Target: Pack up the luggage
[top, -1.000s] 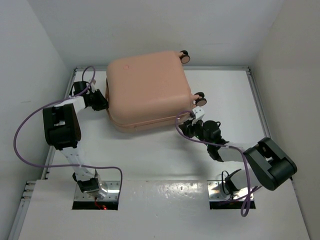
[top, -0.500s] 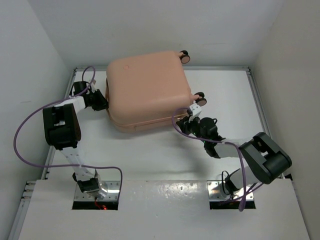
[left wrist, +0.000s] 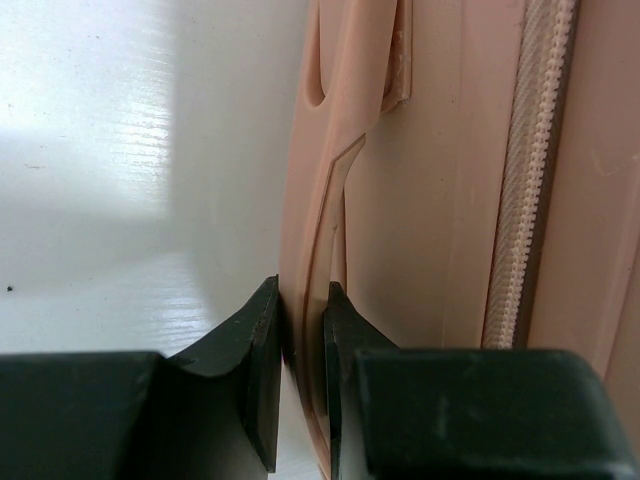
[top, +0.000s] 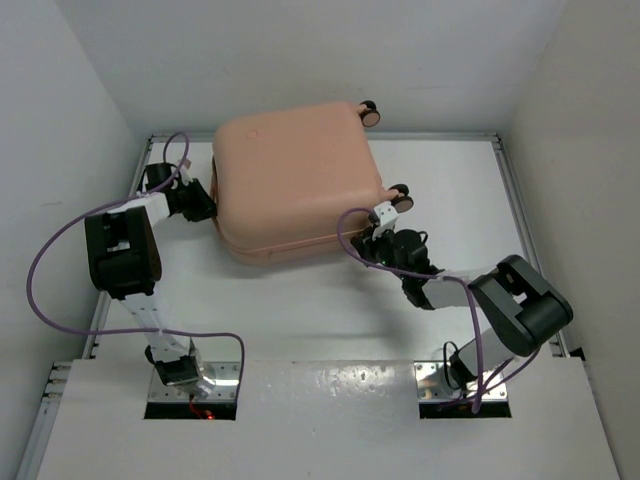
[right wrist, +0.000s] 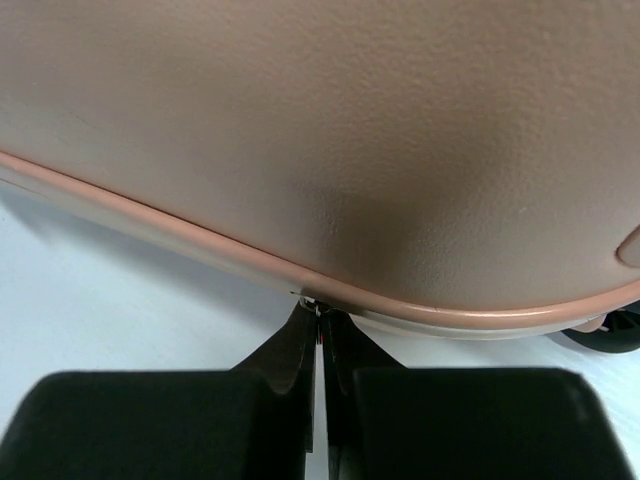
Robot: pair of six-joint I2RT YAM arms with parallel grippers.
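My left gripper holds the suitcase's handle and will next push it outward toward the back bar (top: pixel 196 137), which is farther outward than the handle. Then it will let go, since the bare tabletop leaves room.
The luggage (top: pixel 295 175) is a large peach-pink hard-shell suitcase lying flat and closed at the back of the table, wheels (top: pixel 400 196) to the right. My left gripper (top: pixel 204 206) is at its left side. In the left wrist view (left wrist: pixel 300 330) it is shut on a thin peach handle strip (left wrist: pixel 335 150) beside the zipper band (left wrist: pixel 525 170). My right gripper (top: pixel 372 236) is at the near right corner. In the right wrist view (right wrist: pixel 320 315) its jaws are pressed together on a small metal zipper pull (right wrist: pixel 318 303) under the shell's seam (right wrist: pixel 200 235).
The white table (top: pixel 300 320) has a raised rail along its left and right edges. White walls close in the back and both sides. A black wheel (right wrist: pixel 610 335) shows at the right edge of the right wrist view. Purple cables loop off both arms.
My right arm has swung left, its elbow coming nearer the suitcase, while the gripper stays at the near right corner seam. The left arm and the suitcase have not moved.
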